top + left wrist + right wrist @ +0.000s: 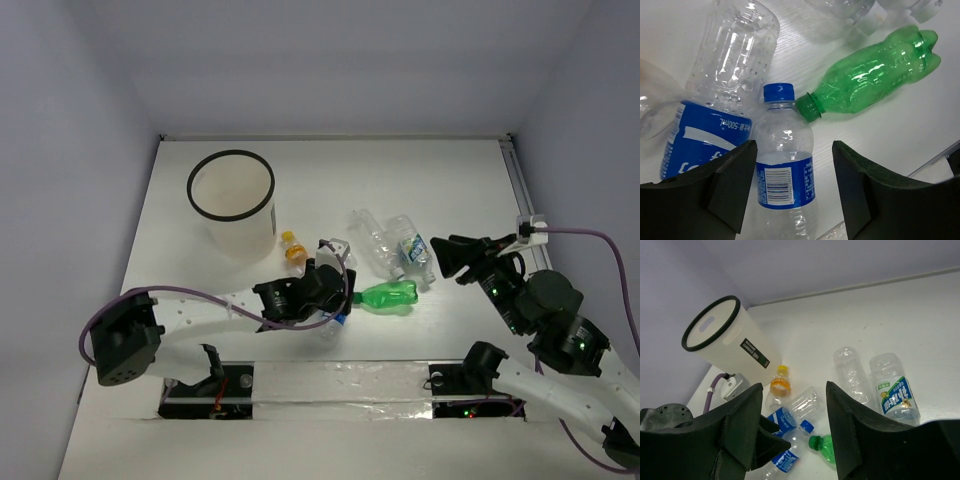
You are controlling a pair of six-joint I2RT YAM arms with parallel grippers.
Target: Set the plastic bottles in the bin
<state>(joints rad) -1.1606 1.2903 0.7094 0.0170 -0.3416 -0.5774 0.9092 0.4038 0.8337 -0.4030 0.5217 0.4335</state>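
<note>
The small clear bottle is below the robot's left gripper, between its open fingers. The left gripper needs to lower them next around the clear part of the bottle just above the blue label and close.
A small clear bottle with a blue cap and blue label (783, 175) lies on the table between the fingers of my left gripper (794, 155). The jaws stand open on either side of it, with a gap on the right. A bigger blue-labelled bottle (722, 85) lies to its left and a green bottle (875, 75) to its right. The overhead view shows the left gripper (335, 295) beside the green bottle (392, 296). My right gripper (437, 258) hangs open and empty above two clear bottles (375, 238) (411, 250). The white bin (231, 205) stands far left.
A tiny bottle with an orange label and a yellow cap (292, 247) lies just right of the bin. The right wrist view shows the bin (725, 337) and the orange bottle (780, 385). A rail (520, 185) runs along the table's right edge.
</note>
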